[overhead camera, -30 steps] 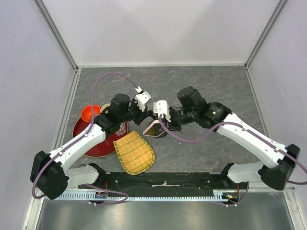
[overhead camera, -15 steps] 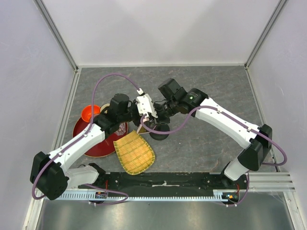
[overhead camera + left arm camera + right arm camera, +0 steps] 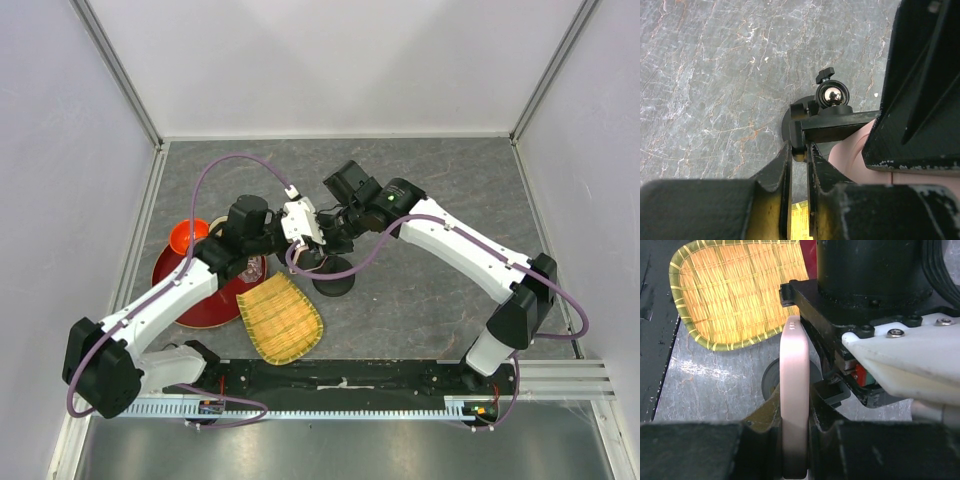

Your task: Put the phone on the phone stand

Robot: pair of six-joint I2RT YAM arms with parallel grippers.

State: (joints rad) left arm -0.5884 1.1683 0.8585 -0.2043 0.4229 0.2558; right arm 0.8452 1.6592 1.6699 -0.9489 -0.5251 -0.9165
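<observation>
I will next turn my right gripper toward the bracket bar, seat the phone [image 3: 794, 365] in it and release, because the phone still hangs beside the bracket bar, over the phone stand's base.
The phone stand [image 3: 832, 95] stands on the grey table, with its black disc base [image 3: 333, 280], a shiny ball joint and a bracket bar on top. My left gripper [image 3: 799, 150] is shut on the left end of that bracket bar. My right gripper [image 3: 795, 397] is shut on the phone [image 3: 794, 365], which is held edge-on with its pink case edge facing the camera, at the left side of the stand's base [image 3: 769, 381] and beside the bracket. The pink case also shows in the left wrist view [image 3: 852, 150]. In the top view both grippers meet over the stand and hide the phone.
A yellow woven bamboo tray [image 3: 280, 318] lies near the front, just left of the stand, and also shows in the right wrist view [image 3: 735, 295]. A red plate [image 3: 195, 300] and an orange cup [image 3: 187, 237] sit at the left. Walls enclose the table.
My right arm has swung left with the phone, from over the stand to its left side, against my left gripper. The left arm has barely moved.
</observation>
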